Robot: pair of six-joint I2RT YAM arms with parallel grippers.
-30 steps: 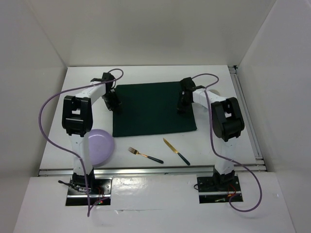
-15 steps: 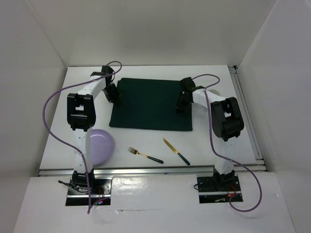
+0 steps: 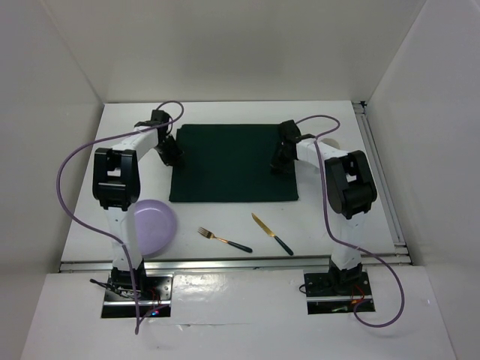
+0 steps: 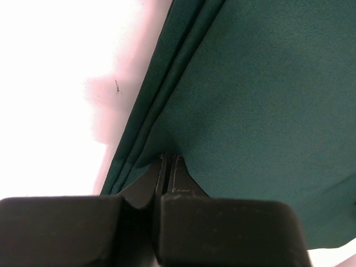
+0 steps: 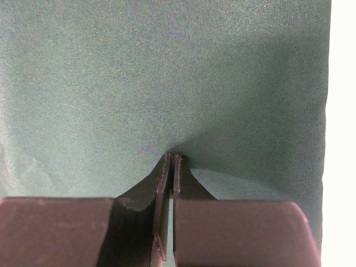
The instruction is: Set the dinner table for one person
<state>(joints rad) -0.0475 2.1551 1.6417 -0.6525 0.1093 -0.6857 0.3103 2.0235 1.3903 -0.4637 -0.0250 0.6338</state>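
Note:
The mat's folded edge is pinched between my left gripper's fingers, so next I should pull it back slightly to straighten the folds, then let it go.
The dinner table (image 3: 225, 112) is a plain white tabletop. A dark green cloth mat (image 3: 232, 163) lies flat in its middle. My left gripper (image 3: 175, 159) is at the mat's left edge. In the left wrist view it (image 4: 168, 157) is shut, pinching the mat (image 4: 261, 94), which puckers at the tips and has folds along its edge. My right gripper (image 3: 278, 166) is on the mat's right part. In the right wrist view it (image 5: 174, 157) is shut, pinching the mat (image 5: 167, 72). A purple plate (image 3: 152, 227), a fork (image 3: 223, 240) and a knife (image 3: 271, 234) lie near the front edge.
A white round object (image 3: 331, 142) shows partly behind the right arm. White walls enclose the table on three sides. A metal rail (image 3: 379, 180) runs along the right edge. Purple cables loop over both arms.
The mat has shifted left and turned from skewed to square with the table. My left gripper moved back and slightly left with it. The right gripper barely moved.

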